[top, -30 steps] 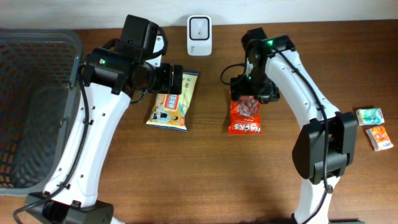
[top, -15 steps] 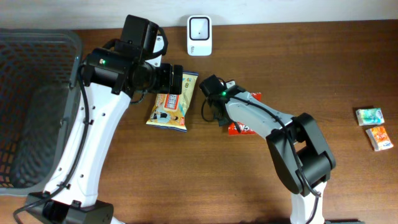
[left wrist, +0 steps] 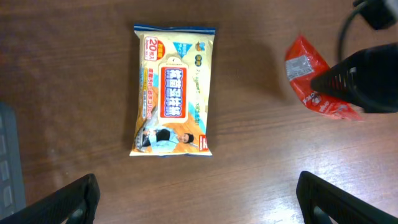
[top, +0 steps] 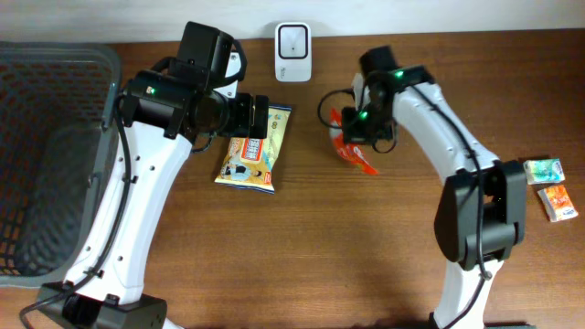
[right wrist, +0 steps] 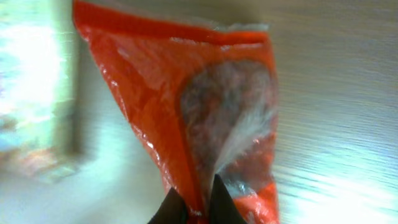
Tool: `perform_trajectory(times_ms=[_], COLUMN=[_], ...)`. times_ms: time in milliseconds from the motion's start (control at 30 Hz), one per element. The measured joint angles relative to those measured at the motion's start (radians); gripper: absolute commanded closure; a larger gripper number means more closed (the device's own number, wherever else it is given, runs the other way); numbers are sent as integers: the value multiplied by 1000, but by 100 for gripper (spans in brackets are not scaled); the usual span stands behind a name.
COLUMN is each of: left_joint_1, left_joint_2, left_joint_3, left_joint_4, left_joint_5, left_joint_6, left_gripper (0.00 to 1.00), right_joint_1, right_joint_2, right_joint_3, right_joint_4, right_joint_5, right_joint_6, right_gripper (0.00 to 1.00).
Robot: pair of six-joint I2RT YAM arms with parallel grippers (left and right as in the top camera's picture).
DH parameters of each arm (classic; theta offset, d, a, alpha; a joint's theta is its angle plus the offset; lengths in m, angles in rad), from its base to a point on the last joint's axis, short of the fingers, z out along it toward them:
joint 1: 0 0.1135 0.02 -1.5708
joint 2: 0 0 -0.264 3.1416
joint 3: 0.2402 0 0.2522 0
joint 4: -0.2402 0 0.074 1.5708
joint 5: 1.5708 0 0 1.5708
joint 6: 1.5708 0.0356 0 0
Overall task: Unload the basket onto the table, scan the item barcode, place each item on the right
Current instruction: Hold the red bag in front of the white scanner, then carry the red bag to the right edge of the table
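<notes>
My right gripper should next move outward by the scanner (top: 292, 39), then across to let go of the bag beside the small packets, because they lie to its right in the overhead view.
A red snack bag (top: 350, 148) hangs crumpled and tilted, pinched at one edge by my right gripper (top: 367, 122), which is shut on it. In the right wrist view the red snack bag (right wrist: 205, 106) fills the frame, its foil squeezed between the dark fingertips of my right gripper (right wrist: 198, 198). The left wrist view shows the same red snack bag (left wrist: 314, 84) with a grey label patch on it. My left gripper (left wrist: 198, 200) stands wide open above the table, holding nothing. A white scanner (top: 292, 39) sits at the table's back edge.
A beige wipes pack (top: 254, 146) lies flat under the left arm, also seen as the wipes pack (left wrist: 173, 90) in the left wrist view. A dark mesh basket (top: 46, 137) stands at the left. Two small packets (top: 543, 170) (top: 557, 202) lie at the far right.
My right gripper has shut on the red snack bag and raised it off the table, where it lay flat; the bag now hangs crumpled. The left arm has not moved.
</notes>
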Motion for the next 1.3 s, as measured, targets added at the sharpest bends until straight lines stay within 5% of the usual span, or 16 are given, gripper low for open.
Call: perform_trajectory(times_ms=[200, 400, 567, 700, 833, 1067, 1200, 1300], left_joint_1=[0, 0, 0, -2, -2, -2, -2, -2], left_joint_2=[0, 0, 0, 0, 0, 0, 0, 0], left_joint_3=[0, 0, 0, 0, 0, 0, 0, 0], left_joint_4=[1, 0, 3, 0, 0, 0, 0, 1], left_joint_5=[0, 0, 0, 0, 0, 0, 0, 0], left_joint_6=[0, 0, 0, 0, 0, 0, 0, 0], left_gripper=[1, 1, 1, 1, 1, 1, 1, 1], right_joint_1=[-117, -109, -98, 16, 165, 166, 164, 117], right_joint_2=[1, 2, 6, 11, 53, 171, 171, 113], right_joint_3=[-70, -118, -138, -138, -138, -138, -138, -129], right_joint_4=[-53, -10, 658, 1083, 1291, 1379, 1369, 1183], right_joint_5=[-794, -1014, -529, -19, 323, 470, 524, 698], right_joint_6=[-280, -306, 102, 154, 99, -358, -385, -338], right_gripper=[96, 96, 96, 96, 96, 96, 96, 96])
